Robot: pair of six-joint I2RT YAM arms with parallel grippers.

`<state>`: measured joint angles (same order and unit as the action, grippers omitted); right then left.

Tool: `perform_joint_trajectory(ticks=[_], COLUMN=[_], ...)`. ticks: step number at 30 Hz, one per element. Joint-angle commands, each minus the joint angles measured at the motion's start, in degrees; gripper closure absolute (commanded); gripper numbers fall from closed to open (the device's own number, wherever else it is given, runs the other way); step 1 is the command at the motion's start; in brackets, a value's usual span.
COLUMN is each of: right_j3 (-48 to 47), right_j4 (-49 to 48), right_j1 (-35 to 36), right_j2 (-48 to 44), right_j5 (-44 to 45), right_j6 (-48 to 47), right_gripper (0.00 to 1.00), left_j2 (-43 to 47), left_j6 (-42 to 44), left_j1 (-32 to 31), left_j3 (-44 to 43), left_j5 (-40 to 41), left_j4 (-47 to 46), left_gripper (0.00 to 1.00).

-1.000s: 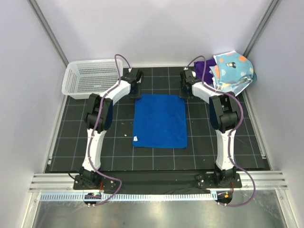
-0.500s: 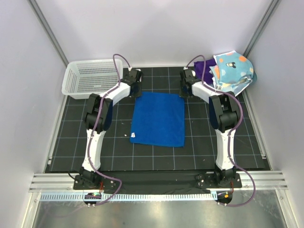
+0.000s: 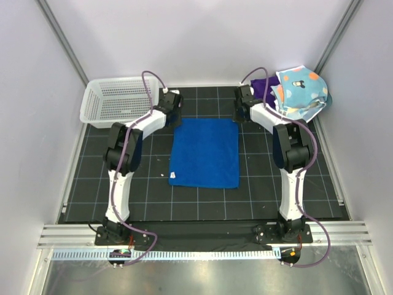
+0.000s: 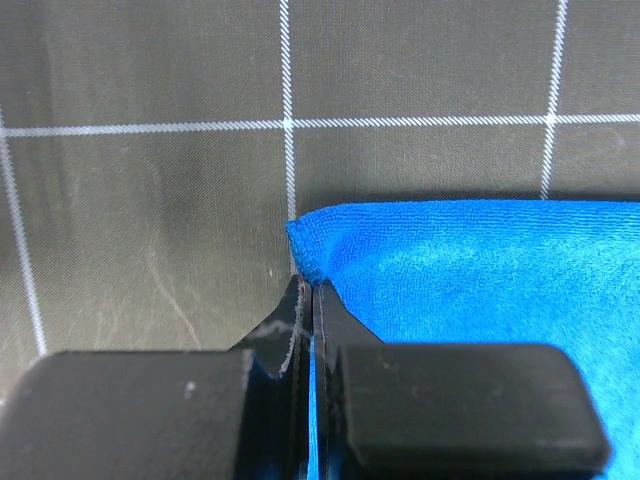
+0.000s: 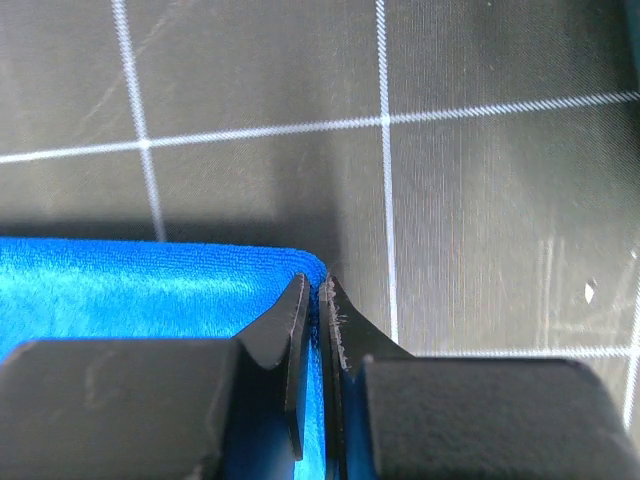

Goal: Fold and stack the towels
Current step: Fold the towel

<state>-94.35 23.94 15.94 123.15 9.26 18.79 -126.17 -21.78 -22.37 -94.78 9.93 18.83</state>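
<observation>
Next, I carry the held corner back over the towel with my right gripper and release it upon the near half, since that part lies back from the gripper.
A royal blue towel (image 3: pixel 204 153) lies spread flat on the black gridded mat, with a small white tag (image 3: pixel 174 174) at its near left corner. My left gripper (image 3: pixel 174 120) is shut on the towel's far left corner (image 4: pixel 312 255), a sliver of blue cloth showing between its fingers (image 4: pixel 330 320). My right gripper (image 3: pixel 239 118) is shut on the far right corner (image 5: pixel 300 262) in the same way. More towels sit piled at the back right: a polka dot one (image 3: pixel 301 89) on top of a purple one (image 3: pixel 264 86).
A white mesh basket (image 3: pixel 116 101) stands at the back left of the mat. The pile of towels rests at the back right corner of the mat. White walls close the mat in on three sides.
Both grippers have closed on the blue towel's far corners. The towel has shifted slightly toward the back, and both wrists sit a little higher.
</observation>
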Motion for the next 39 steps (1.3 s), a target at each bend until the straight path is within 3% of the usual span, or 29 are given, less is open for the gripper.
perform_joint_trajectory(ticks=[1,11,25,32,39], right_j3=[2.14,12.69,33.69,43.0,48.29], right_j4=[-2.14,-4.43,-4.43,-3.29,-3.29], right_j1=[-0.3,1.37,6.9,8.84,13.23], right_j2=[-8.61,-19.42,-38.59,-46.24,-51.17], right_j5=[-0.38,-1.35,1.64,0.07,0.67], right_j6=[-0.16,2.31,7.93,10.39,13.29], right_gripper=[0.99,0.99,0.99,0.99,0.99], left_j2=[6.19,15.24,34.49,40.11,43.46], left_j6=[0.69,-2.91,-13.28,-18.29,-19.7], left_j1=[0.66,0.49,-1.79,-4.08,-5.14], left_j3=[1.0,8.38,29.12,40.8,45.3], left_j5=[0.53,-3.16,-2.29,-2.29,-2.46], left_j4=[-2.22,-3.36,-1.08,0.07,0.07], left_gripper=[1.0,1.0,1.0,1.0,1.0])
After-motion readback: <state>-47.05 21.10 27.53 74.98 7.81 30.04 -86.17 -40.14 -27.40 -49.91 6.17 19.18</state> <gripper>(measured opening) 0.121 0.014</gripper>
